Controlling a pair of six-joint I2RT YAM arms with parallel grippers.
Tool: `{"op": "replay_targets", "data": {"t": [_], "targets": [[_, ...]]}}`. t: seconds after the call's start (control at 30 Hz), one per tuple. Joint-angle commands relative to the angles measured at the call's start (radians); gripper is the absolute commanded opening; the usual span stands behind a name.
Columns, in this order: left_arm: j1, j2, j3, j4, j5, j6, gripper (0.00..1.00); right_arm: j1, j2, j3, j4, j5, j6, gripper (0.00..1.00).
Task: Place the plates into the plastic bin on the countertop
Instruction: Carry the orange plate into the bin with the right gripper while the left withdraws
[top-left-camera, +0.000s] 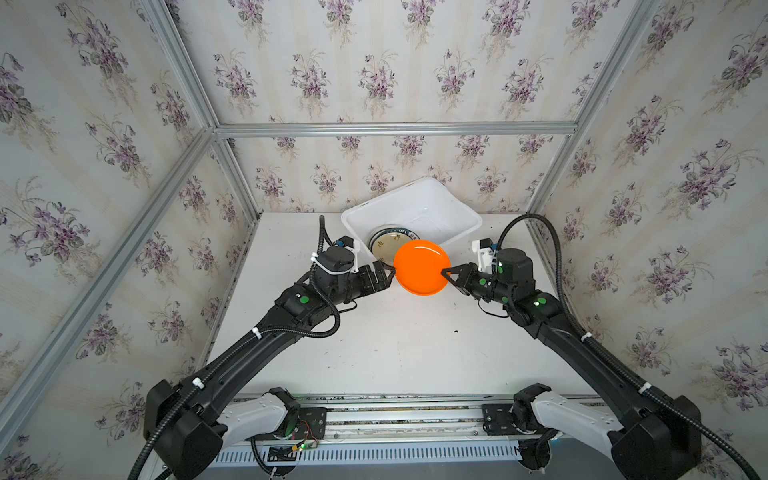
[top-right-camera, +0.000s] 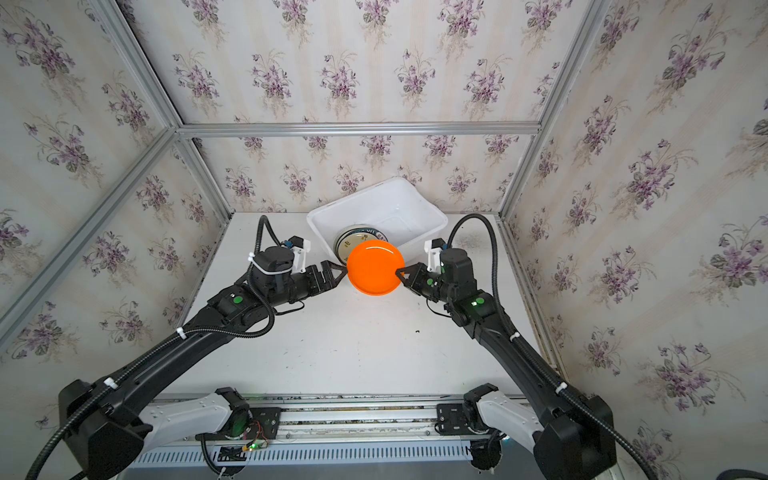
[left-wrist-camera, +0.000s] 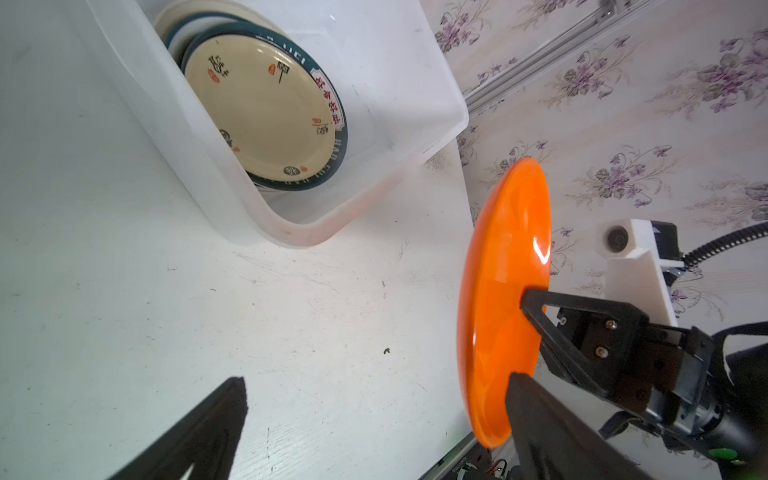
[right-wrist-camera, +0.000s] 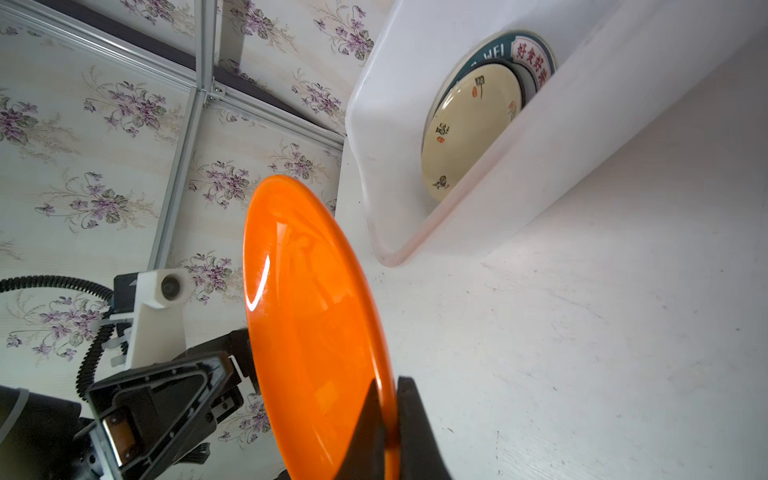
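Note:
The orange plate (top-left-camera: 422, 268) hangs in front of the bin, so my right gripper will move outward, then down toward the cream plate inside, and release the orange plate's rim.
The orange plate (top-left-camera: 422, 268) (top-right-camera: 375, 268) hangs above the countertop (top-left-camera: 395, 340), just in front of the plastic bin (top-left-camera: 436, 203) (top-right-camera: 399, 199). My right gripper (top-left-camera: 444, 273) (right-wrist-camera: 390, 382) is shut on the right rim of this plate (right-wrist-camera: 311, 311). My left gripper (top-left-camera: 392, 272) (left-wrist-camera: 376, 378) stands open at the plate's left rim. In the left wrist view the plate (left-wrist-camera: 507, 291) lies close beside one finger (left-wrist-camera: 536, 415). Inside the bin (left-wrist-camera: 395, 83) (right-wrist-camera: 582, 124) a stack of plates lies flat, topped by a smaller cream plate lying on one with a dark lettered rim (top-left-camera: 384, 245) (left-wrist-camera: 266, 108) (right-wrist-camera: 469, 129).
The bin sits askew at the back of the countertop, close to the floral back wall (top-left-camera: 374, 174). Aluminium framing (top-left-camera: 395, 129) edges the walls on both sides. A dark speck (top-left-camera: 456, 331) lies on the countertop. The arms' base rail (top-left-camera: 395, 415) runs along the front edge.

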Motion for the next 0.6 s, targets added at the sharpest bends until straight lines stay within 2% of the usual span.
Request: {"op": "replay_targets", "data": {"t": [0.0,0.23,0.3,0.4,0.57], "targets": [[0.035,-0.035,-0.027,-0.002,-0.037,0.014,1.0,0.0,0.075,0.104,-0.042,0.037,-0.111,0.0],[0.131,-0.134,-0.11,-0.011,-0.008,0.014,0.99,0.002,0.387,0.443,-0.208,0.137,-0.314,0.0],[0.151,-0.16,-0.126,-0.013,-0.011,0.023,0.99,0.004,0.475,0.524,-0.245,0.204,-0.365,0.0],[0.173,-0.184,-0.135,-0.025,-0.021,0.032,1.0,0.005,0.594,0.641,-0.313,0.265,-0.425,0.0],[0.183,-0.192,-0.145,-0.026,-0.033,0.043,1.0,0.03,0.768,0.848,-0.425,0.292,-0.486,0.0]]}}
